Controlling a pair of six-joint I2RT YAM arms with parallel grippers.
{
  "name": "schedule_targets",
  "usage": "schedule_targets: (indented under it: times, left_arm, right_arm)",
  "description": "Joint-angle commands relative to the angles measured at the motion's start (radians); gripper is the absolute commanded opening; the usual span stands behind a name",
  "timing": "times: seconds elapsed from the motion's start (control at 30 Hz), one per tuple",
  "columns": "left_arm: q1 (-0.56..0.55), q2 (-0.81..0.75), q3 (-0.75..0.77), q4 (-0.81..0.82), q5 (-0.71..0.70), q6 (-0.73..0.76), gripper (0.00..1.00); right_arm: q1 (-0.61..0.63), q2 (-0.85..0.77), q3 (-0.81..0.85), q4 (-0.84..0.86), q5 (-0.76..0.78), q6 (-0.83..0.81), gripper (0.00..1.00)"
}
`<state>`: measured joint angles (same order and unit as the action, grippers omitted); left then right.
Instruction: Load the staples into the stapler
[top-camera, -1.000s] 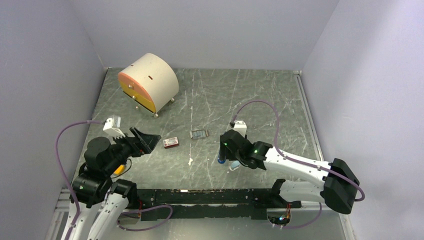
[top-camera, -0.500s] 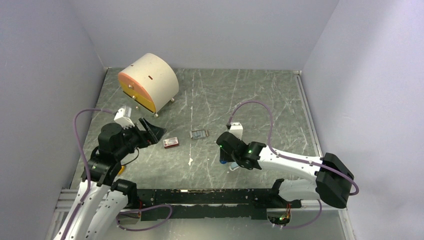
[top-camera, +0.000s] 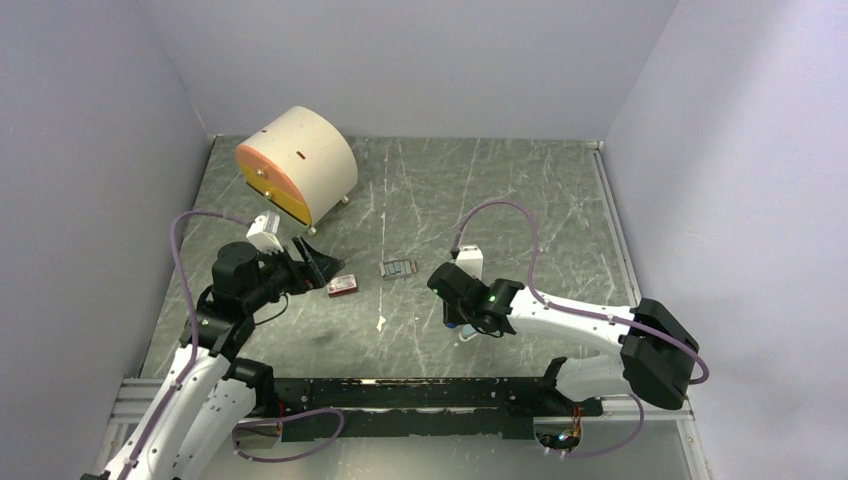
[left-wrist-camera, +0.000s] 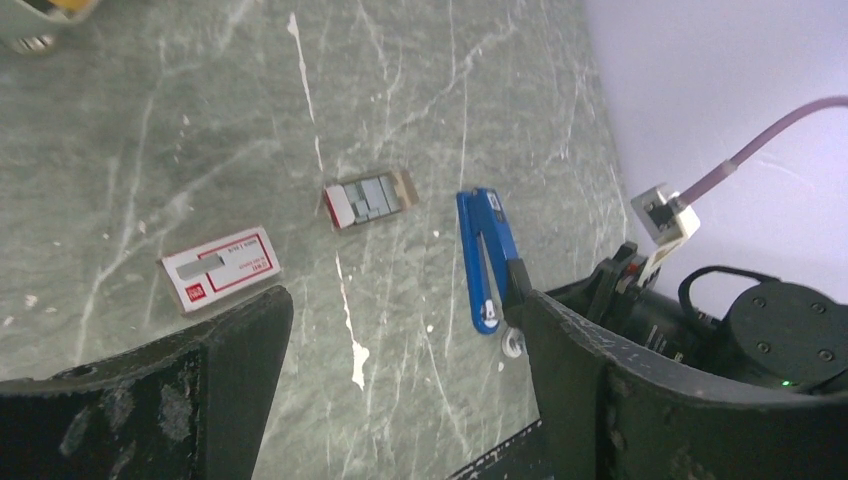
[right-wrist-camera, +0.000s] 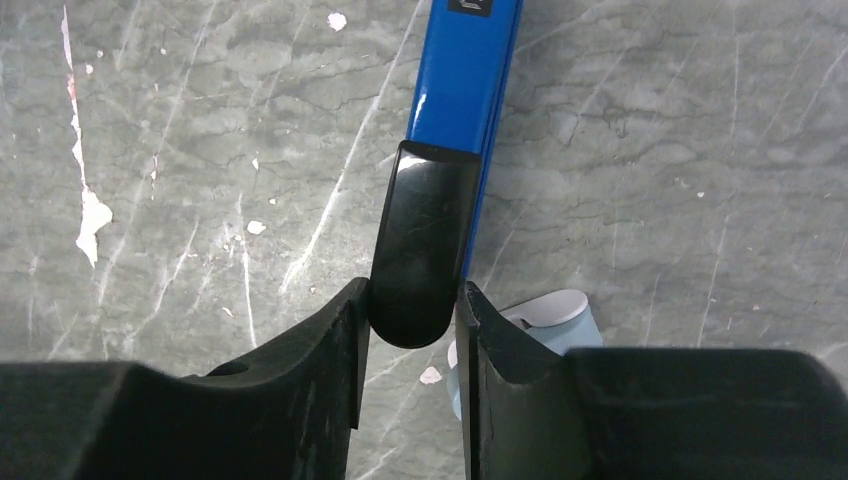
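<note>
I will swing the stapler's black end in my right gripper up and outward past the stapler's far end next and release it, because the stapler's top arm is still over the base.
The stapler (right-wrist-camera: 463, 80) is long and blue with a black end (right-wrist-camera: 420, 250). It is held just above the table and also shows in the left wrist view (left-wrist-camera: 487, 255). My right gripper (right-wrist-camera: 412, 295) is shut on its black end; in the top view the gripper (top-camera: 452, 308) hides most of it. The staples (left-wrist-camera: 368, 200) are a small grey block on the table, left of the stapler, and show in the top view (top-camera: 398, 268) too. My left gripper (top-camera: 315, 265) is open and empty above the table, its jaws wide apart (left-wrist-camera: 400, 300), near the red-and-white box (left-wrist-camera: 220, 268).
A cream drum-shaped box with an orange face (top-camera: 297, 165) stands at the back left. The red-and-white box (top-camera: 342, 286) lies left of the staples. A light-blue and white piece (right-wrist-camera: 550, 312) lies beside my right fingers. A black rail (top-camera: 420, 395) runs along the near edge.
My left arm has swung forward and to the right, bringing its open gripper close to the red-and-white box. My right arm has lowered slightly, its gripper closing on the stapler.
</note>
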<state>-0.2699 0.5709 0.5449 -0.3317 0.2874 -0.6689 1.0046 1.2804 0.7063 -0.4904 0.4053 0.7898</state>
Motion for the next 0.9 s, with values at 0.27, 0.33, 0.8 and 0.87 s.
schedule_targets:
  times: [0.27,0.33,0.8,0.87]
  left_arm:
    - [0.004,0.134,-0.162,0.295,0.251,-0.058,0.92]
    - [-0.007,0.17,-0.172,0.323,0.253,-0.061,0.9]
    - [-0.412,0.616,-0.148,0.695,0.009,-0.224,0.77]
    - [-0.465,0.664,-0.148,0.75,-0.035,-0.269,0.73]
  right_arm:
    - [0.001,0.117,0.126,-0.095,0.0,0.103,0.36]
    - [0.002,0.126,0.139,-0.088,-0.004,0.106,0.35]
    - [-0.104,-0.034,0.06,0.081,-0.2,0.178,0.16]
    - [-0.138,-0.063,0.033,0.115,-0.247,0.19,0.17]
